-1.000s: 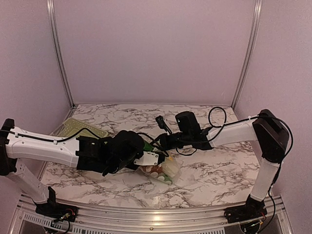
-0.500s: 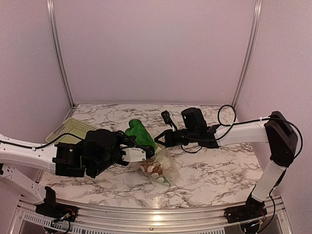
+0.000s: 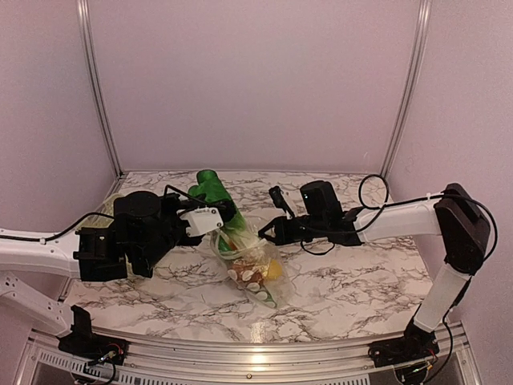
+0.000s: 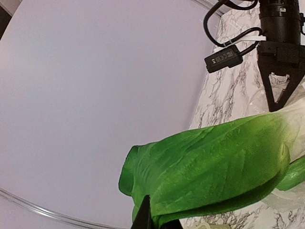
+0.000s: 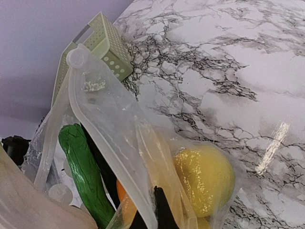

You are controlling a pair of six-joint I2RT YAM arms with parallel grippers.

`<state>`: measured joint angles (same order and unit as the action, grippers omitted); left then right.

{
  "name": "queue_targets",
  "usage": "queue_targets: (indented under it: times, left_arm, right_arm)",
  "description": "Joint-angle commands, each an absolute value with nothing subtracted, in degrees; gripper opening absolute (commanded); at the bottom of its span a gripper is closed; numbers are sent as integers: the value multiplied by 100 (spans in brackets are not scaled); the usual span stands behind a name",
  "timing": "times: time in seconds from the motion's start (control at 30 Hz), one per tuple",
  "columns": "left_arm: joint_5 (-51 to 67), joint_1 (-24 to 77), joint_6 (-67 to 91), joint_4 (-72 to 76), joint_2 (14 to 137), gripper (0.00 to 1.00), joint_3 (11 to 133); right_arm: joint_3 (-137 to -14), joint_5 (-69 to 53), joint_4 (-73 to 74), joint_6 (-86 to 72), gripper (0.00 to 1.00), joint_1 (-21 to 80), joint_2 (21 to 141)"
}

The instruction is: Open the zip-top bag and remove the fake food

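Next, my left gripper carries the leafy vegetable over the basket, lowers and releases it. The perforated basket (image 3: 104,209) stands below and to the left in the top view.
The clear zip-top bag (image 3: 255,271) lies mid-table with its mouth raised. In it are a yellow lemon (image 5: 205,174), a dark green vegetable (image 5: 81,167), an orange carrot (image 5: 125,202) and a brown lump (image 3: 248,263). My left gripper (image 3: 215,218) is shut on a bright green leafy vegetable (image 3: 215,191) and holds it up, left of the bag's mouth. The leaf takes up the lower right part of the left wrist view (image 4: 214,162). My right gripper (image 3: 263,234) is shut on the bag's upper edge (image 5: 114,129).
The pale green basket (image 5: 102,45) with round holes stands at the table's left, mostly hidden behind my left arm in the top view (image 3: 103,215). Purple walls close off the back and sides.
My left gripper has drawn the green leafy vegetable up and partly out of the bag, towards the back left. My right gripper has held the bag's edge and shifted slightly.
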<state>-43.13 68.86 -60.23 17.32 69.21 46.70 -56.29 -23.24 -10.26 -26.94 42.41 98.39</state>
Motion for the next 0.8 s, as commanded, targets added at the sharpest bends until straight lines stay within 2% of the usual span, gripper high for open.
queue_targets:
  times: [0.0,0.27,0.43,0.6,0.77]
  left_arm:
    - [-4420,6533,-5452,2091,6548,0,4998]
    - [-4264,5656,-4200,1620,6202,0,5356]
    - [-4361,4936,-2396,206,6462,0,6318]
    - [-3610,4039,-551,-1488,6919,0,7257]
    - [-2548,3200,817,-2461,7448,0,7897]
  right_arm:
    - [-5581,-2222,-931,-2562,0,4175,9645]
    - [-5572,-2195,-826,-2464,0,4142,9522]
    - [-5547,-2206,-842,-2453,0,4141,9503]
    - [-5537,-2215,-829,-2436,0,4140,9486]
    - [-5529,-2199,-818,-2416,0,4134,9466]
